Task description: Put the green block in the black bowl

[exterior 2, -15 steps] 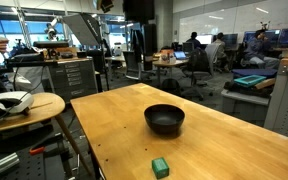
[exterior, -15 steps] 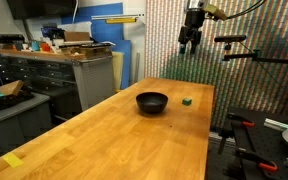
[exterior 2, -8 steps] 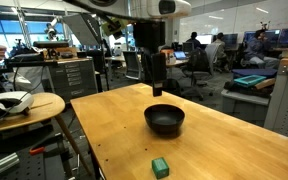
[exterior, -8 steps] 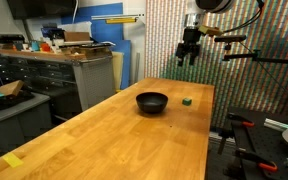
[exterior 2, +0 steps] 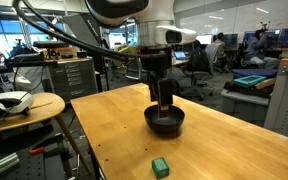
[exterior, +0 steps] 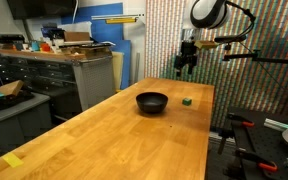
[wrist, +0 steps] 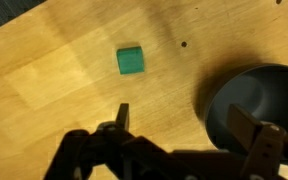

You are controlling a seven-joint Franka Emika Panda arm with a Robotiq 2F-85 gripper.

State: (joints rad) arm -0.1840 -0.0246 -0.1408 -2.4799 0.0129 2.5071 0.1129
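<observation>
The green block (exterior 2: 160, 167) (wrist: 130, 61) is below my gripper and to its left in the wrist view, so I need to lower my gripper that way next, fingers astride the block.
The green block (wrist: 130, 61) is a tiny bright green cube lying on the wooden table; it shows in both exterior views (exterior: 187, 100) (exterior 2: 160, 166). The black bowl (exterior: 152, 102) (exterior 2: 165, 121) (wrist: 254, 105) stands empty beside it. My gripper (exterior: 185, 70) (exterior 2: 164, 103) (wrist: 179, 125) hangs in the air above the table, open and empty. In the wrist view one finger (wrist: 123, 115) is over bare wood and the other finger (wrist: 242, 126) is over the bowl; the block lies beyond the fingertips.
The wooden table (exterior: 134, 135) has its far edge close behind the bowl and block. A yellow tape piece (exterior: 13, 160) lies at its near corner. Cabinets (exterior: 54, 75) and a round side table (exterior 2: 24, 105) stand off the table's sides.
The arm has come down from high above the table's far end towards the bowl and block. Bowl and block have not moved.
</observation>
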